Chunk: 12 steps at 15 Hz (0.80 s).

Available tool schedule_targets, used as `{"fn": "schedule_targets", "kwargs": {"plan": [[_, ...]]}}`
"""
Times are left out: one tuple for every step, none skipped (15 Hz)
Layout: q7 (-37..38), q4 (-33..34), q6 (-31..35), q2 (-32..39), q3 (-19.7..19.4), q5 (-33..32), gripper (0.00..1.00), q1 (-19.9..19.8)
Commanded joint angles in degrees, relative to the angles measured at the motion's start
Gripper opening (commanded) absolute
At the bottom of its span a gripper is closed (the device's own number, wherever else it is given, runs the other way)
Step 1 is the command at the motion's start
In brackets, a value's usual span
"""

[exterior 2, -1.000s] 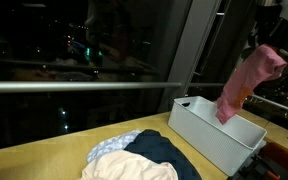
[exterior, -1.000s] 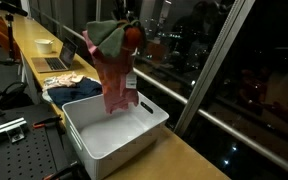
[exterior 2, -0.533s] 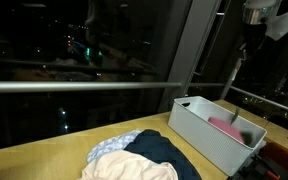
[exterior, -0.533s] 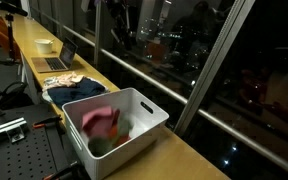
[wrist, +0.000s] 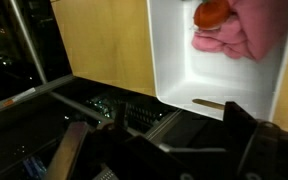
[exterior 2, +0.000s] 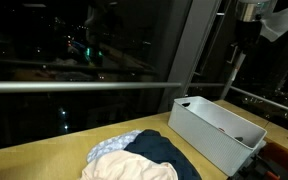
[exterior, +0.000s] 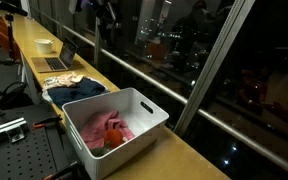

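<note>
The pile's pale cloth (exterior 2: pixel 124 162) lies far below with loose folds to pinch, so I will next swing my empty gripper away from the bin (exterior 2: pixel 199 125) and lower it there.
A pink cloth (exterior: pixel 102 128) with a red-orange piece lies crumpled inside the white plastic bin (exterior: pixel 147 101) on the wooden table. In the wrist view the same cloth (wrist: pixel 246 30) fills one end of the bin (wrist: pixel 169 60), far below the camera. My gripper (wrist: pixel 164 150) is open, its dark fingers (wrist: pixel 242 130) wide apart with nothing between them. It hangs high above the bin, near the top edge in both exterior views (exterior: pixel 104 10) (exterior 2: pixel 252 12). The bin (exterior 2: pixel 199 125) shows from the side in exterior view 2, and its contents are mostly hidden there.
A pile of folded clothes, dark blue and pale, (exterior: pixel 74 90) (exterior 2: pixel 134 155) lies beside the bin. Further along the table stand a laptop (exterior: pixel 56 60) and a small white bowl (exterior: pixel 44 45). Dark windows with metal frames run along the table's far edge.
One second ago the pink cloth hung from my shut gripper over the bin. It has since dropped into the bin, and the gripper has opened and moved down.
</note>
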Motion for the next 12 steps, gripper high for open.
{"fn": "schedule_targets", "kwargs": {"plan": [[6.91,3.24,0.0,4.67,4.65,3.01,1.0,5.29],[8.8,4.03,2.06,6.59,5.85,3.69,1.0,6.86],[10.92,4.91,4.48,8.94,6.81,3.79,1.0,8.35],[12.68,5.46,7.78,11.17,7.38,3.27,1.0,9.62],[14.46,5.63,11.96,13.37,7.55,2.56,1.0,10.7],[15.57,5.54,16.27,15.11,7.41,2.26,1.0,11.52],[17.32,5.83,21.86,18.23,6.92,0.91,1.0,12.46],[18.41,5.87,27.54,21.14,6.18,-0.69,1.0,13.21],[18.97,6.37,32.65,24.04,5.38,-1.64,1.0,13.74],[19.6,6.56,37.72,26.7,4.31,-2.43,1.0,14.06],[20.4,6.16,42.49,29.33,3.23,-2.42,1.0,14.31],[20.89,6.05,46.47,31.71,2.22,-1.63,1.0,14.65]]}}
